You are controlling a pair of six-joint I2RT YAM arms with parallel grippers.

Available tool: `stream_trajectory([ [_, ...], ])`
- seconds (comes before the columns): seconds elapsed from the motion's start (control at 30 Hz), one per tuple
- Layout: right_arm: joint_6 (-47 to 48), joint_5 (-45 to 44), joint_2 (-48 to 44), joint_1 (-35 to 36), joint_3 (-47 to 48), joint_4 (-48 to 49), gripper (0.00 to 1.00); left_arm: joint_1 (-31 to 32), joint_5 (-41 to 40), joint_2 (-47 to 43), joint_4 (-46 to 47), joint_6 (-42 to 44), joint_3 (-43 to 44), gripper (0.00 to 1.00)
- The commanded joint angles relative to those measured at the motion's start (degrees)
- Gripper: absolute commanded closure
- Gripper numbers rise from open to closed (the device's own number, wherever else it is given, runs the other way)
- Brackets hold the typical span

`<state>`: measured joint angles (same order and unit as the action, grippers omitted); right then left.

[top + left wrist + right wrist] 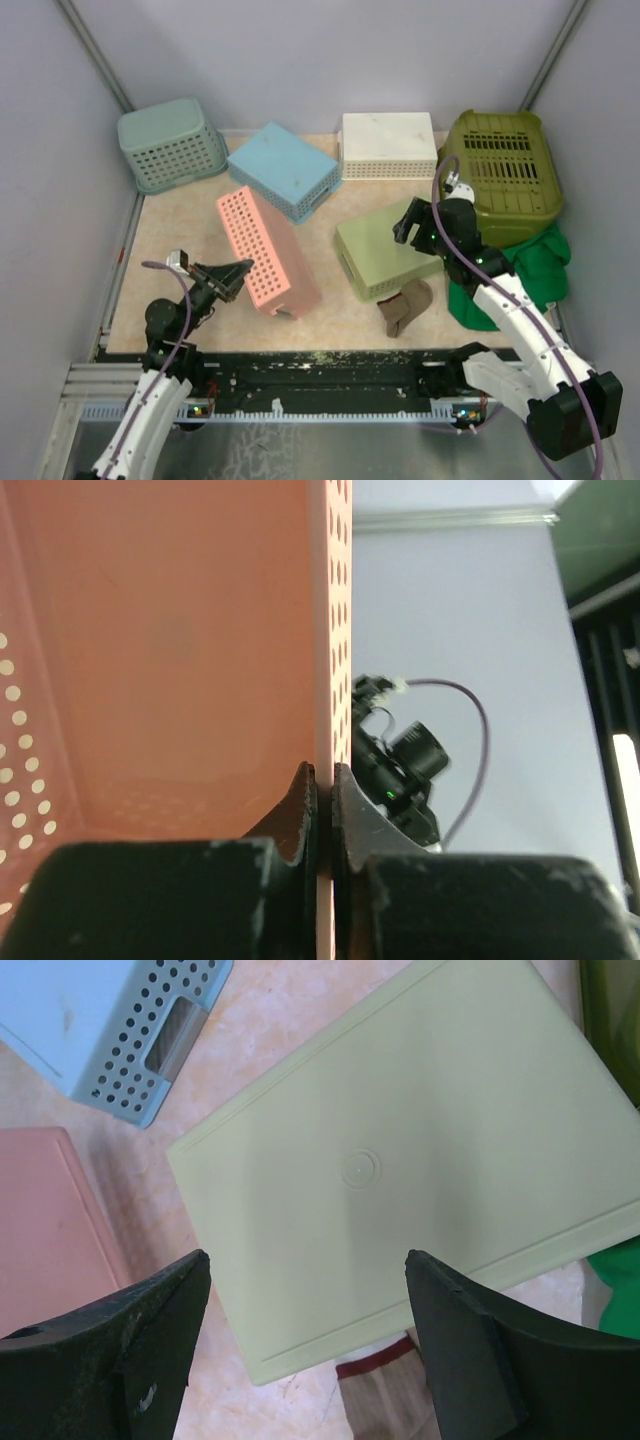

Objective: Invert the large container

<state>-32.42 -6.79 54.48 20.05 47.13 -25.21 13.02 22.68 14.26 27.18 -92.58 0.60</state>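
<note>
My left gripper lowers the container's pinched side toward the bare tabletop below the gripper next and releases, since the container still stands on its side, opening sideways.
The large salmon-pink perforated container (265, 250) stands tipped on its long side at the middle left of the mat, its opening facing left toward my left arm. My left gripper (238, 276) is shut on its near side wall; in the left wrist view the fingers (300, 815) pinch the thin pink wall (330, 680), with the container's inside (160, 650) on the left. My right gripper (415, 225) is open and empty, hovering above a pale green upturned container (385, 248). In the right wrist view it (308, 1256) frames that green base (400, 1150).
At the back are a teal basket (170, 143), a blue upturned basket (283, 168), a white basket (388, 143) and an olive basket (503, 170). A green cloth (535, 265) lies at the right. A brown sock (405, 308) lies in front of the pale green container.
</note>
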Motion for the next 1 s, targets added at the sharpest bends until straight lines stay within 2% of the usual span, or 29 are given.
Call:
stream_trajectory([
  [0.0,0.3,2.6,-2.5,-0.5,-0.5,1.1,0.21,-0.3,-9.1,-11.3,-28.2,5.6,-4.5,0.98],
  [0.07,0.5,2.8,-2.4,-0.5,-0.9,1.0,0.21,-0.3,-10.1,-13.4,-31.6,5.2,-4.7,0.97],
  [0.23,0.5,4.0,-0.8,-0.5,-1.1,2.1,0.21,-0.3,-9.4,-7.6,-35.7,7.0,-1.6,0.95],
  [0.33,0.3,4.5,-0.4,-0.5,-1.1,3.0,0.21,-0.3,-9.8,-6.0,-41.2,6.2,-0.8,0.90],
  [0.43,0.1,4.6,-0.1,-0.5,-1.6,3.6,0.21,-0.3,-10.3,-6.5,-45.3,4.4,-1.1,0.78],
  [0.53,0.0,4.6,0.0,-0.5,-1.7,3.8,0.21,-0.3,-11.8,-7.0,-49.5,4.3,0.4,0.56],
  [0.67,-0.2,4.8,0.1,-0.5,-1.6,4.2,0.21,-0.3,-16.0,-5.8,-58.5,4.2,4.8,0.39],
  [0.8,0.1,4.9,0.4,-0.5,-1.3,4.1,0.21,-0.3,-20.1,-3.0,-64.3,5.2,11.0,0.15],
  [0.87,0.5,4.8,0.5,-0.5,-0.9,4.0,0.21,-0.3,-22.4,-0.7,-67.3,6.2,14.9,0.07],
  [0.97,2.0,3.3,0.6,-0.5,0.4,2.8,0.19,-0.3,-26.8,4.1,-69.7,12.2,21.6,0.00],
])
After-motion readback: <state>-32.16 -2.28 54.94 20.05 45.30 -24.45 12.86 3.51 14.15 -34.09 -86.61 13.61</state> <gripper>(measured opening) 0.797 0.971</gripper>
